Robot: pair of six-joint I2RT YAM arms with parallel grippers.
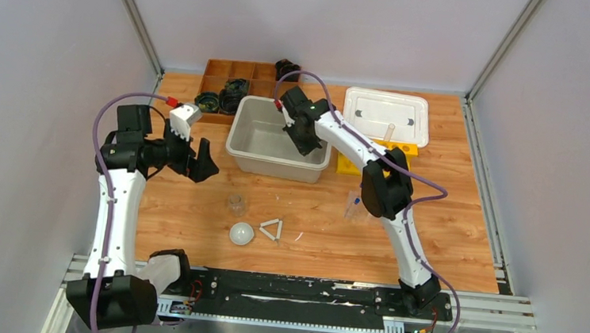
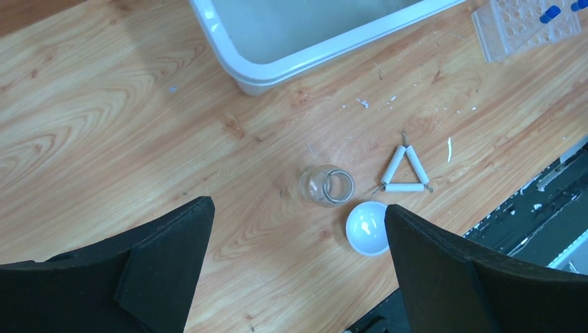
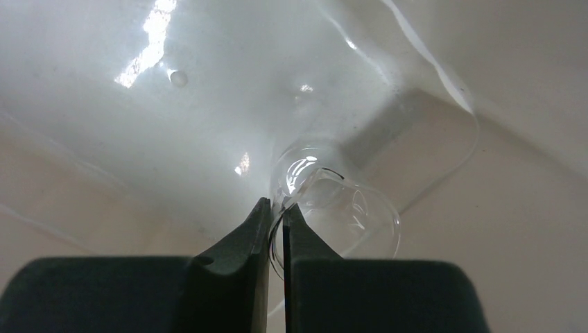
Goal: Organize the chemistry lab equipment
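My right gripper eases the beaker a little outward over the empty patch of the bin next and releases the beaker's rim, since clear bin bottom lies just outward of it.
My right gripper [image 3: 277, 215] is shut on the rim of a small clear beaker [image 3: 333, 208] and holds it inside the grey bin [image 1: 261, 157]; in the top view this gripper [image 1: 295, 127] hangs over the bin's right side. My left gripper [image 1: 189, 158] is open and empty, left of the bin, high above the table. Below it a second clear beaker [image 2: 326, 186], a white bowl [image 2: 368, 227] and a white triangle [image 2: 406, 170] stand on the wood. A clear plastic rack [image 2: 525, 24] holds blue-capped tubes [image 2: 550, 12]. A yellow rack [image 1: 352, 161] lies behind my right arm.
A white lidded tray [image 1: 385, 115] stands at the back right. A brown wooden divided tray [image 1: 227, 74] with black coiled objects [image 1: 219, 99] stands at the back left. The black base rail [image 1: 298, 294] runs along the near edge.
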